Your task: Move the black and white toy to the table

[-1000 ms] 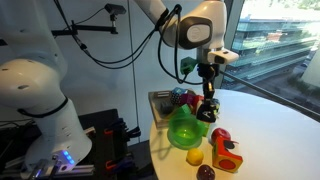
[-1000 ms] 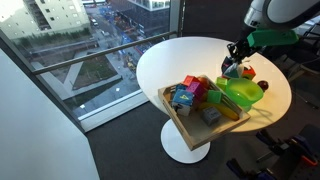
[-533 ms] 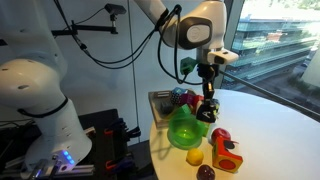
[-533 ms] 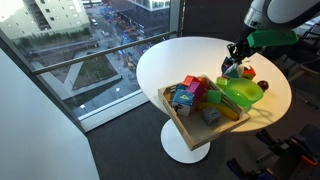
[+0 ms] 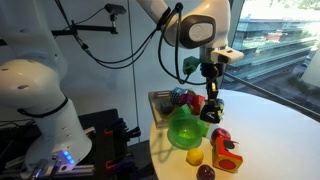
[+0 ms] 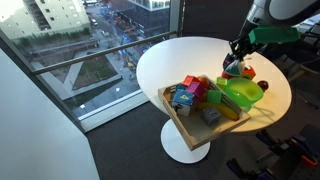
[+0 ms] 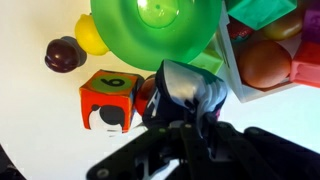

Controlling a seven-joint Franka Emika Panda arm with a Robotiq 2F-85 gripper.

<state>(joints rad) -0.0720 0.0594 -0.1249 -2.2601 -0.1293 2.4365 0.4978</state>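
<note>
The robot should next lower the toy [image 5: 211, 115] with its gripper slightly outward beside the green bowl [image 5: 183, 128], then onto the table by the red ball.
My gripper [image 5: 211, 108] is shut on the black and white toy [image 5: 211, 115], a small dark blocky piece with pale patches. It holds the toy a little above the white round table [image 5: 275, 130], just beside the green bowl [image 5: 183, 128]. In the wrist view the toy [image 7: 195, 85] fills the space between my fingers [image 7: 185, 118], with the green bowl [image 7: 155, 25] above it. In an exterior view the gripper [image 6: 234, 66] hangs over the table [image 6: 170, 60] behind the green bowl [image 6: 240, 92].
A wooden tray [image 6: 190, 122] of toys sits at the table edge. An orange block [image 5: 228, 155], a red ball [image 5: 220, 136], a yellow toy [image 5: 194, 156] and a dark maroon ball [image 5: 205, 172] lie near the bowl. The orange block [image 7: 105, 100] is close beside the toy.
My gripper has moved slightly to the right in exterior view 1 with the toy in it. Nothing else has moved.
</note>
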